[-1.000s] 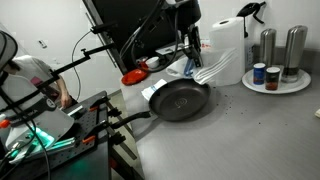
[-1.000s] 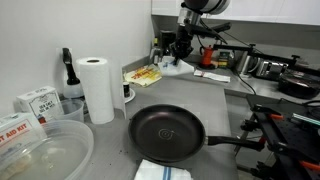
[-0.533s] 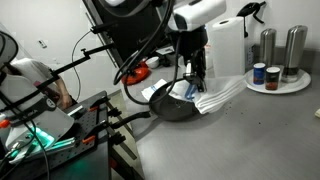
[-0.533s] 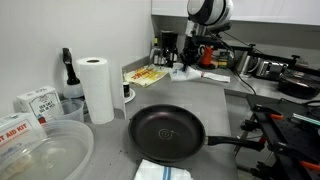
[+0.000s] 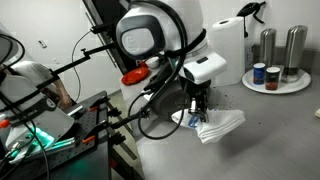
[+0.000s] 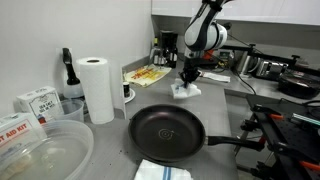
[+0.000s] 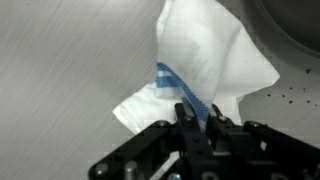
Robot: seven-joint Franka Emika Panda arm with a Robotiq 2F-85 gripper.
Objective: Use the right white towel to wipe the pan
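Note:
My gripper lowers the drooping towel onto clear grey counter (image 5: 208,148) beside the pan next and releases it, since that open spot lies just below my gripper.
The white towel with blue stripes (image 6: 186,91) hangs from my gripper (image 6: 188,77), which is shut on its top. In an exterior view the towel (image 5: 222,125) droops low over the grey counter below the gripper (image 5: 200,110). The black pan (image 6: 165,132) sits on the counter with its handle pointing right, and the towel is just beyond its far rim. In the wrist view the towel (image 7: 205,60) spreads out past the fingers (image 7: 197,118), and the pan's dark rim (image 7: 298,30) shows at the upper right. My arm hides most of the pan in an exterior view.
A paper towel roll (image 6: 97,88) stands left of the pan. Another white towel (image 6: 160,171) lies at the near edge. A clear bowl (image 6: 40,150), a red dish (image 5: 133,76) and a round tray with cans (image 5: 275,80) stand around. Camera rigs crowd the right side.
My arm has carried the towel from the back of the counter down and forward, to just beside the pan's far rim.

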